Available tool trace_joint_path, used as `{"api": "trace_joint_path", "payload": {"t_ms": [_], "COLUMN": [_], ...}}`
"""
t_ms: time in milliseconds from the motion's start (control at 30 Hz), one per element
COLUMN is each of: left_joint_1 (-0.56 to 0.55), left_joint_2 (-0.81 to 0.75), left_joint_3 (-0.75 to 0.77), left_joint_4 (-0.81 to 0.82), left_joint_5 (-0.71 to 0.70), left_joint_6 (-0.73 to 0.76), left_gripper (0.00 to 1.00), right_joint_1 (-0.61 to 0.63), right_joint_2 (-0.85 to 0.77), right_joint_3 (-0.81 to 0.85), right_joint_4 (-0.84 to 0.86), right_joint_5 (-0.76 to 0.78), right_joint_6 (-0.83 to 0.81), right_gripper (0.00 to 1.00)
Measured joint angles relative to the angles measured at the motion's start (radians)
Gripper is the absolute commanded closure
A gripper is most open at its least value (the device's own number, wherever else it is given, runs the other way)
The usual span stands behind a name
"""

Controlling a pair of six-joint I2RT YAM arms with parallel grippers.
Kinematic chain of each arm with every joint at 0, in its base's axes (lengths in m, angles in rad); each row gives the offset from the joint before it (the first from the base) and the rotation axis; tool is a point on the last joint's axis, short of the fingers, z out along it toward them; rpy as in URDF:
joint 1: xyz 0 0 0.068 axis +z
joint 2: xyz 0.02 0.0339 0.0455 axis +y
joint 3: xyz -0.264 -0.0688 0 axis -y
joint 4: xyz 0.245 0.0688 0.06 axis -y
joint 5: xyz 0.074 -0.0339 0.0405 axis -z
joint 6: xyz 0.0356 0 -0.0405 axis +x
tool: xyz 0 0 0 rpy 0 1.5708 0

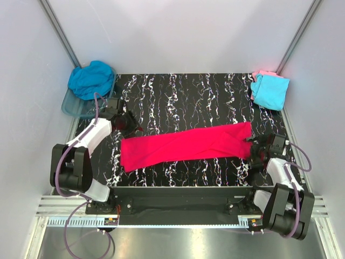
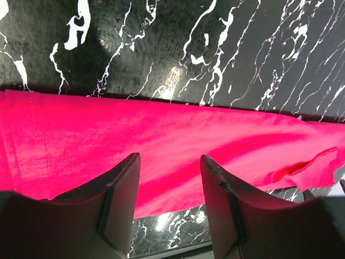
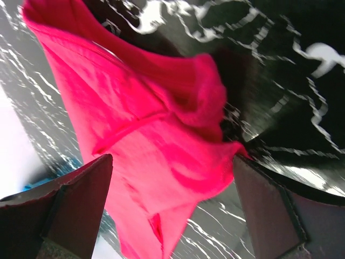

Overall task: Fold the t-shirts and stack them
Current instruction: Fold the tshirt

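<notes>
My right gripper should stay nearly in place next and close its fingers on the bunched corner (image 1: 247, 148) (image 3: 202, 162), because that cloth already lies in the gap between them.
A bright pink-red t-shirt (image 1: 186, 144) lies folded into a long strip across the black marbled table (image 1: 178, 91). My left gripper (image 1: 129, 125) hovers just behind the strip's left end. In the left wrist view this gripper (image 2: 170, 158) is open with nothing between its fingers, and the shirt (image 2: 161, 140) stretches flat beyond them. My right gripper (image 1: 254, 148) is at the strip's right end. Its jaws (image 3: 172, 159) stand wide open, with the rumpled shirt end (image 3: 161, 140) in the gap between them, not pinched.
A teal-blue t-shirt (image 1: 91, 78) is heaped in a clear bluish tub (image 1: 75, 107) at the back left corner. At the back right, a folded light cyan t-shirt (image 1: 269, 90) lies on a pale pink one (image 1: 263, 73). White walls enclose the table.
</notes>
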Motion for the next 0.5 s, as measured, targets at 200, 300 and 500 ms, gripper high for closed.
{"api": "trace_joint_path", "payload": {"t_ms": [200,300,500], "left_joint_1": [0.000,0.000,0.026], "left_joint_2": [-0.025,-0.066,-0.140], "left_joint_3": [0.005,0.005,0.014], "left_joint_4": [-0.019,-0.029,-0.062], "left_joint_5": [0.000,0.000,0.005], "left_joint_6": [0.000,0.000,0.004], "left_gripper": [0.48,0.48,0.48], "right_joint_1": [0.000,0.000,0.000], "right_joint_2": [0.097,0.143,0.184], "right_joint_3": [0.024,0.038,0.038], "right_joint_4": [0.102,0.135,0.148], "right_joint_5": [-0.004,-0.002,0.007], "right_joint_6": [0.030,0.039,0.055], "right_gripper": [0.08,0.28,0.70]}}
